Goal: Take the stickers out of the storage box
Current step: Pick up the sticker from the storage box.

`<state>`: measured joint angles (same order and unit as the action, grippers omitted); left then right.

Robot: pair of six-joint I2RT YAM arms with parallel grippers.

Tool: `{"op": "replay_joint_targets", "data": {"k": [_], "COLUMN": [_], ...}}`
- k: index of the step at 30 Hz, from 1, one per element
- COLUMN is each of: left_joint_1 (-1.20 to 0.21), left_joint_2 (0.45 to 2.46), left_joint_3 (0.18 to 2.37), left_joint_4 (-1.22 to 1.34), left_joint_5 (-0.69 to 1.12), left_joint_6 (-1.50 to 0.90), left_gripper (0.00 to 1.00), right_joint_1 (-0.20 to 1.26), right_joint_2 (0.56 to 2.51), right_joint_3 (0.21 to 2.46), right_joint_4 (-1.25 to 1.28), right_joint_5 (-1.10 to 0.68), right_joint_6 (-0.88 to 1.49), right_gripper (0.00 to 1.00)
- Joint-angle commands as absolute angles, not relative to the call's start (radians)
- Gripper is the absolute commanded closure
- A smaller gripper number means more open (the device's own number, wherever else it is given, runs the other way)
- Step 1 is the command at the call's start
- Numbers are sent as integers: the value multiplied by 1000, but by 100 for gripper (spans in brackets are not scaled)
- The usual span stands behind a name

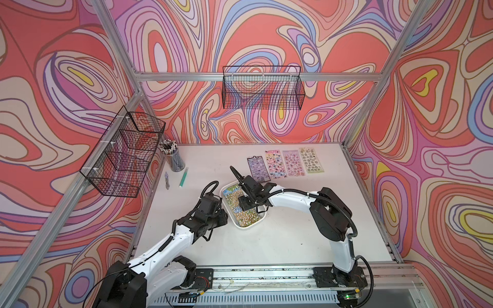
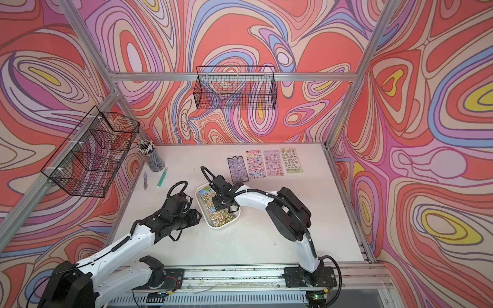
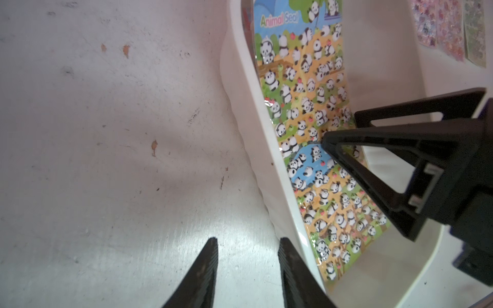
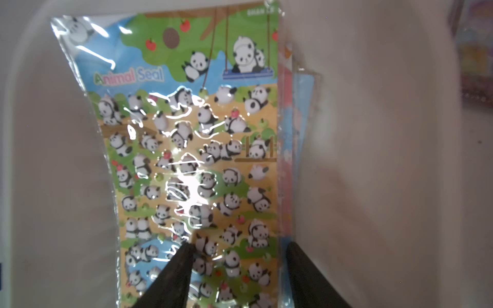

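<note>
My right gripper eases slightly toward my left gripper next and closes on the panda sheet's long edge [image 4: 279, 237], since that edge lies between its open fingers.
The white storage box [image 1: 241, 226] [image 2: 216, 226] lies mid-table. In it is a stack of stickers topped by a glossy panda sheet [image 4: 202, 149] [image 3: 306, 106], with pink and blue sheets [image 4: 289, 128] showing under one edge. My right gripper [image 4: 238, 245] [image 1: 244, 204] reaches down into the box and is open. One fingertip [image 4: 184, 253] rests on the panda sheet and the other stands at the sheet's edge by the box wall. My left gripper [image 3: 247, 240] [image 1: 224, 213] is open just outside the box, with only table between its fingers. Several sticker sheets [image 1: 284, 164] [image 2: 264, 164] lie in a row on the table behind the box.
A cup of pencils [image 1: 173, 157], a green pen [image 1: 183, 176] and a small metal tool [image 1: 167, 180] sit at the table's back left. Black wire baskets hang on the left wall [image 1: 125, 152] and the back wall [image 1: 262, 88].
</note>
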<state>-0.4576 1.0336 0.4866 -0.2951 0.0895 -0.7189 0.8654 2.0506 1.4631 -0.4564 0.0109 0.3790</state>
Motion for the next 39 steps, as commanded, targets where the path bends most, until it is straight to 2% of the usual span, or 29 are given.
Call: {"op": "replay_joint_targets", "data": {"k": [1,9,14,25,39], "left_joint_1": [-460,-460,-460,-461,-460], "left_joint_2": [1046,1051,1044,1041,1045], "left_joint_3": [491,495,500,502,506], "left_joint_4": [-276,-271,-279,-283,-296], "left_joint_5": [94,101,96,96,93], "left_joint_6": [-725,-721,-718,-716,-709], "left_gripper": [58,58,58,58,58], "right_joint_1": [872,872,872,871,867], "right_joint_2": [2080,2122,2144,2131,2096], "right_joint_3": [1489,1500,1502,1515,1541], "right_joint_4": [-444,-435,-431,-447,-483], "right_joint_5": [-13,-54,-66,-36,-7], "right_joint_6": [394,416,428,427,413], "right_gripper": [42,45,51,79,99]}}
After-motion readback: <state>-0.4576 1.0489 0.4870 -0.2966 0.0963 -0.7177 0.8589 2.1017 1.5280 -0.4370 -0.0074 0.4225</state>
